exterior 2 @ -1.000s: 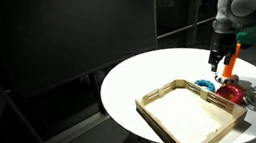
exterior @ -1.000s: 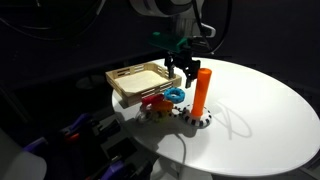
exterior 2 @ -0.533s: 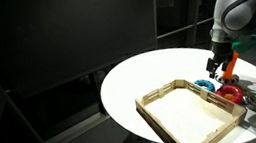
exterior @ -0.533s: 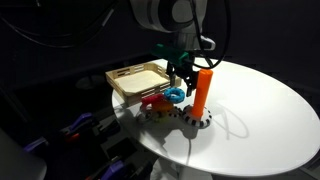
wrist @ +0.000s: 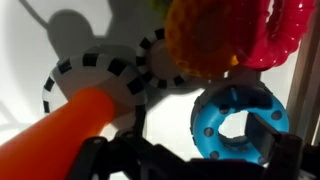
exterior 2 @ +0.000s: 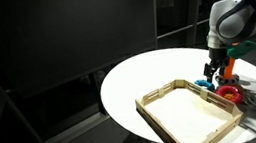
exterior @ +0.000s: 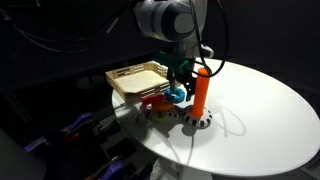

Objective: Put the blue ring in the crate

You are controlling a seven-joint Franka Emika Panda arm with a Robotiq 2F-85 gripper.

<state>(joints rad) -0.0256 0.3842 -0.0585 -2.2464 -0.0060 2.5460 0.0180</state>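
Observation:
Next, my gripper will move down and bring its open fingers astride the blue ring's side nearest the orange peg, since that side is still lower and further outward than the two fingers.
The blue ring [exterior: 176, 95] lies on the white round table between the crate [exterior: 138, 78] and the orange peg [exterior: 201, 90]. It also shows in the other exterior view [exterior 2: 205, 84], beside the crate [exterior 2: 187, 114]. My gripper [exterior: 181, 80] is lowered right over it, as the exterior view [exterior 2: 212, 73] also shows. In the wrist view the blue ring [wrist: 240, 122] fills the lower right. My gripper [wrist: 205, 147] is open: its two dark fingers are still higher than the blue ring, and neither sits in the ring's hole yet.
A red ring [wrist: 283, 35] and an orange ring [wrist: 205, 40] lie just beyond the blue one. The orange peg [wrist: 65, 132] stands on its checkered base [wrist: 90, 80] close to the gripper. The red ring [exterior 2: 230, 93] lies next to the crate's corner.
My gripper has come down beside the peg to a little above the blue ring. The rings, peg and crate have not moved.

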